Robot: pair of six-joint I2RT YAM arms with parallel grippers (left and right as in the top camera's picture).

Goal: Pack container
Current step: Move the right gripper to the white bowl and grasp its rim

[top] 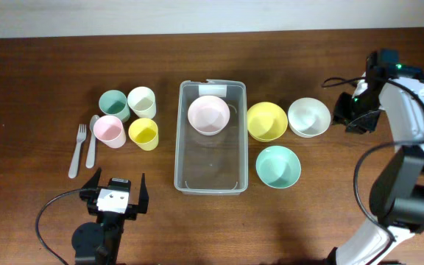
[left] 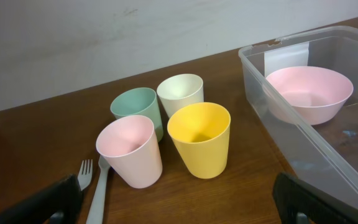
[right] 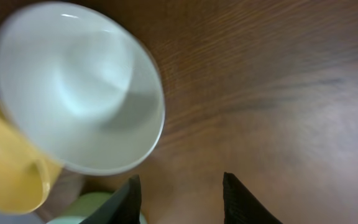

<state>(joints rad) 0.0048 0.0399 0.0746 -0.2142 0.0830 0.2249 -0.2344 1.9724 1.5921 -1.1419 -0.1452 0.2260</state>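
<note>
I need to move my right gripper toward the white bowl next, and then down onto its rim (top: 329,115) (right: 150,62) on the side opposite the yellow bowl.
The clear container (top: 178,147) stands at the table's middle with a pink bowl (top: 209,115) in its far end. In the left wrist view the container's wall (left: 257,74) and the pink bowl (left: 306,93) show at the right. My left gripper (top: 115,193) rests near the front edge, open wide and empty (left: 179,208). To the right of a white bowl (top: 308,116), my right gripper (top: 350,112) is partly open. In its wrist view the gripper (right: 182,190) has only bare wood between the fingers, and the white bowl (right: 73,87) is just beyond the left finger.
A yellow bowl (top: 266,121) and a mint bowl (top: 278,166) sit right of the container. Left of it stand teal (top: 113,104), cream (top: 142,101), pink (top: 110,131) and yellow (top: 143,133) cups, with a fork (top: 76,151) and spoon (top: 92,140) beside them.
</note>
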